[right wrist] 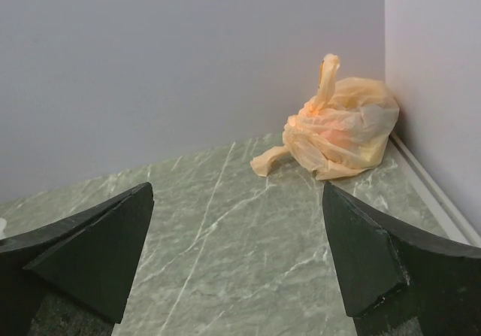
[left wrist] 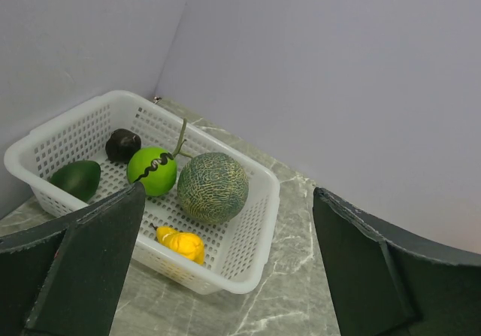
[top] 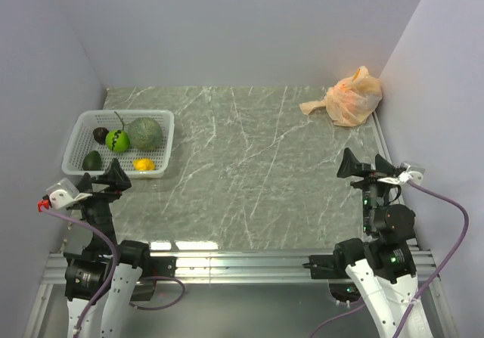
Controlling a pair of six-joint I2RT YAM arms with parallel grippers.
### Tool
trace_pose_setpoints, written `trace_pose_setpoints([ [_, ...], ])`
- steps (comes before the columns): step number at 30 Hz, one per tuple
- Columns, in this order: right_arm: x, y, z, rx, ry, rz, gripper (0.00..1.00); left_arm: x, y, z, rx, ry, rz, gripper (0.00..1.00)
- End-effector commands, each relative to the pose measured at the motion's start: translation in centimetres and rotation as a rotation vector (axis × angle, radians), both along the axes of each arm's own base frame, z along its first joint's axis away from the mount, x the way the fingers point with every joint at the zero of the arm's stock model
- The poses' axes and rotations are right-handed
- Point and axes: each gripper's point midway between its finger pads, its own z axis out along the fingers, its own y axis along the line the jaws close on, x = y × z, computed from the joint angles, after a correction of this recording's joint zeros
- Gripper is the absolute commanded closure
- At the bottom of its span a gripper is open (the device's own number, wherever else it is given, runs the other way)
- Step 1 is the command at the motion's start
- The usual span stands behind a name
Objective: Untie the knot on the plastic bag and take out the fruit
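Next, my open right gripper reaches outward, tilts the fingers down and closes on the bag's fold beside the twisted tail, as the fold lies well outward of it.
The pale-orange plastic bag [top: 349, 97] lies tied in the far right corner against the walls. It also shows in the right wrist view [right wrist: 342, 129]. The knot's pointed tuft [right wrist: 328, 71] stands up from its top, and a twisted tail [right wrist: 269, 159] trails to the left. An orange shape glows through the film, but the fruit inside is otherwise hidden. My right gripper [top: 366, 164] [right wrist: 238, 193] is open and empty, well short of the bag. My left gripper [top: 102, 178] [left wrist: 229, 201] is open and empty, just in front of the white basket.
The white basket [top: 127, 113] [left wrist: 270, 201] at the far left holds a grey-green melon [left wrist: 213, 187], a bright green fruit with black marks [left wrist: 152, 171], a dark purple piece [left wrist: 122, 144], a dark green piece [left wrist: 75, 178] and a yellow piece [left wrist: 180, 242]. Walls close three sides.
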Motion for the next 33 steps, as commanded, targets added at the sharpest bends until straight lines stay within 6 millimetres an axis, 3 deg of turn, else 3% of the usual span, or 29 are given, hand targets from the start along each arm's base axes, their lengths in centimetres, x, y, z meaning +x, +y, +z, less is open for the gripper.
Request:
trace_pose_setpoints([
  [1,-0.1,-0.1,1.2,0.012,0.003,-0.007,0.0,-0.1,-0.1,0.8,-0.007,-0.023,-0.009,0.01],
  [6,0.3,-0.4,0.8,0.041,0.026,-0.029,0.0,-0.2,-0.2,0.9,-0.021,-0.028,-0.017,0.01],
  [12,2.0,1.2,0.4,0.07,0.081,0.034,0.0,0.2,-0.9,0.9,-0.056,-0.033,-0.053,0.01],
  [18,6.3,3.3,0.8,0.141,0.254,0.058,0.0,1.3,-1.7,0.5,-0.038,0.009,-0.09,0.01],
  [22,10.7,3.9,0.7,0.152,0.396,0.003,0.0,2.4,-3.1,-0.5,-0.023,0.079,-0.156,0.01],
  [24,12.0,2.5,-0.4,0.162,0.459,-0.112,0.0,3.6,-4.8,-1.3,-0.029,0.12,-0.238,0.01],
  [29,18.2,-1.3,-3.2,0.149,0.546,-0.336,0.0,5.4,-8.9,-2.5,-0.051,0.154,-0.438,0.01],
  [33,23.4,-4.2,-6.3,0.144,0.613,-0.39,0.0,6.1,-8.0,-3.6,-0.026,0.228,-0.377,0.01],
])
